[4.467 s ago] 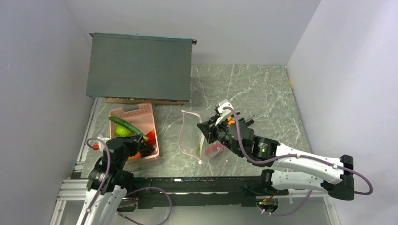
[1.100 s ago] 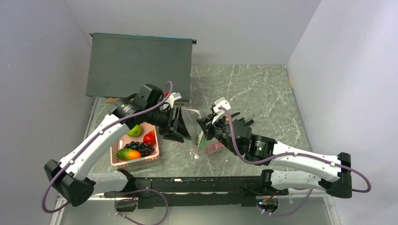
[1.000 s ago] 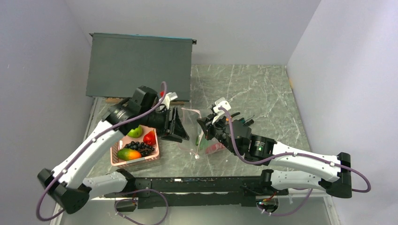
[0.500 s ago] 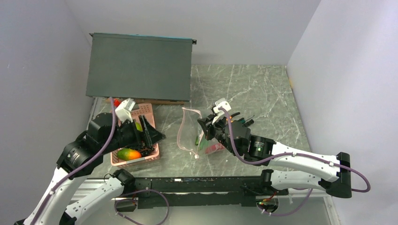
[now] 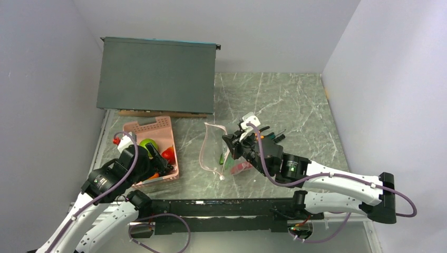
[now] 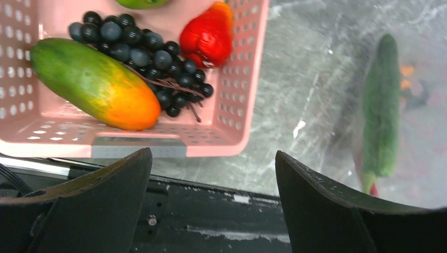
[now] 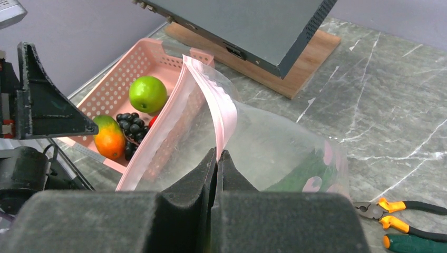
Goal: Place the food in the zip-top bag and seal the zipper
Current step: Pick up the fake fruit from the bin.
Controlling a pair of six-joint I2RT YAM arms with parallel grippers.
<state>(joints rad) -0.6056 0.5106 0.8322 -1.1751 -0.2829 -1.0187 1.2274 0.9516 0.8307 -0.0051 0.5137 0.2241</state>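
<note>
The basket's bare bottom beside the grape bunch's near end (image 6: 182, 90) leaves room for a finger, so the left gripper will reach outward and down into the basket (image 6: 158, 147) onto that end.
The clear zip-top bag (image 5: 210, 150) stands with its mouth held up and open. My right gripper (image 7: 217, 153) is shut on its pink zipper (image 7: 221, 113) strip. A long green cucumber (image 6: 380, 105) lies inside the bag (image 7: 274, 142). My left gripper (image 6: 211, 155) is open and holds nothing, hovering over the near wall of the pink basket (image 6: 158, 147). The basket holds more food: a green-orange mango (image 6: 89, 81), a dark grape bunch (image 6: 142, 52), a red fruit (image 6: 206, 37) and a green apple (image 7: 147, 94).
Orange- and black-handled pliers (image 7: 392, 211) lie on the marble table right of the bag. A dark box (image 5: 155, 74) on a wooden board stands behind the basket (image 5: 150, 126). The black frame rail (image 6: 221, 211) runs below my left fingers.
The green cucumber went from the basket into the bag. My left gripper opened, then drew back from the bag mouth to the basket's near side. The right gripper kept its hold.
</note>
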